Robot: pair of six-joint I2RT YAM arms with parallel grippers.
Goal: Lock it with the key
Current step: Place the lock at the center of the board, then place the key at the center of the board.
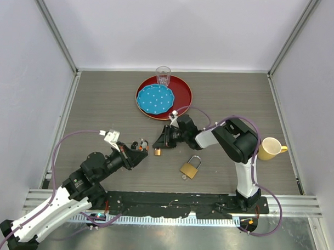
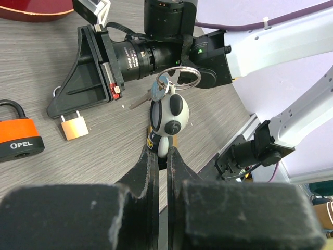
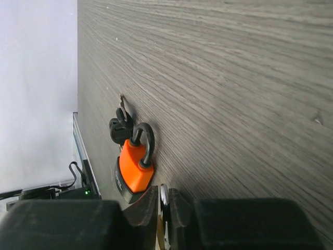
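My left gripper tilts downward over the bare gap between orange padlock and small brass padlock below it next and releases the fob.
My left gripper (image 2: 162,152) (image 1: 142,153) is shut on a black-and-white round fob (image 2: 168,119). Its ring (image 2: 183,78) carries a silver key (image 2: 141,99) that hangs clear of the table, blade pointing toward a small brass padlock (image 2: 74,127) (image 1: 157,152). That padlock dangles by its shackle (image 3: 164,194), pinched in my right gripper (image 3: 164,200) (image 1: 157,145) (image 2: 63,107) just above the table. The key tip is a short way from the padlock and does not touch it.
An orange padlock (image 3: 135,166) (image 2: 18,136) with black keys lies left of the small one. A larger brass padlock (image 1: 190,169) lies near the right arm. At the back, a red tray (image 1: 182,92) holds a blue plate (image 1: 155,99) and a glass (image 1: 163,76). A yellow mug (image 1: 270,148) stands right.
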